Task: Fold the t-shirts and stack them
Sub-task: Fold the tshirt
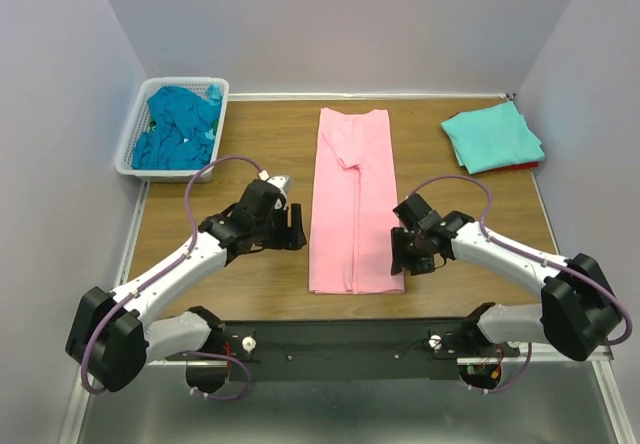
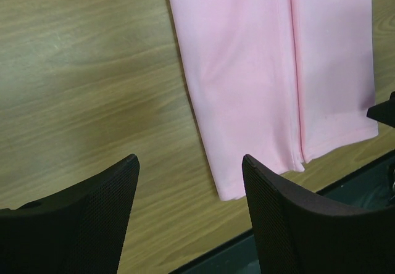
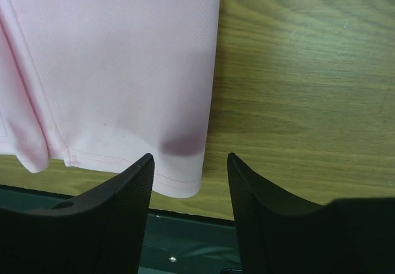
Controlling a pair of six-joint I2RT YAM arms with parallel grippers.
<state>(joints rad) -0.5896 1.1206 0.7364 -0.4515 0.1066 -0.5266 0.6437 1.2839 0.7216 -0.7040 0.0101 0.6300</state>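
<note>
My right gripper will next move down onto the pink t-shirt's near hem corner [image 1: 401, 287] [image 3: 185, 182] below it, since its open fingers are already on either side of the t-shirt's edge.
A light pink t-shirt [image 1: 352, 202] lies folded into a long strip down the middle of the table, a sleeve folded over near its far end. It shows in the left wrist view [image 2: 271, 76] and the right wrist view [image 3: 117, 64]. My left gripper [image 1: 293, 226] is open and empty, just left of the strip's near part. My right gripper [image 1: 405, 254] is open and empty, above the strip's near right corner. A folded light aqua shirt [image 1: 492, 136] lies at the far right on a red one [image 1: 522, 166]. Teal-blue shirts [image 1: 178, 126] fill the basket.
A white lattice basket [image 1: 135, 134] stands at the far left. Bare wooden table [image 1: 250, 144] lies between it and the pink strip. The table's near edge and a dark metal rail [image 1: 340, 336] run just below the strip's hem.
</note>
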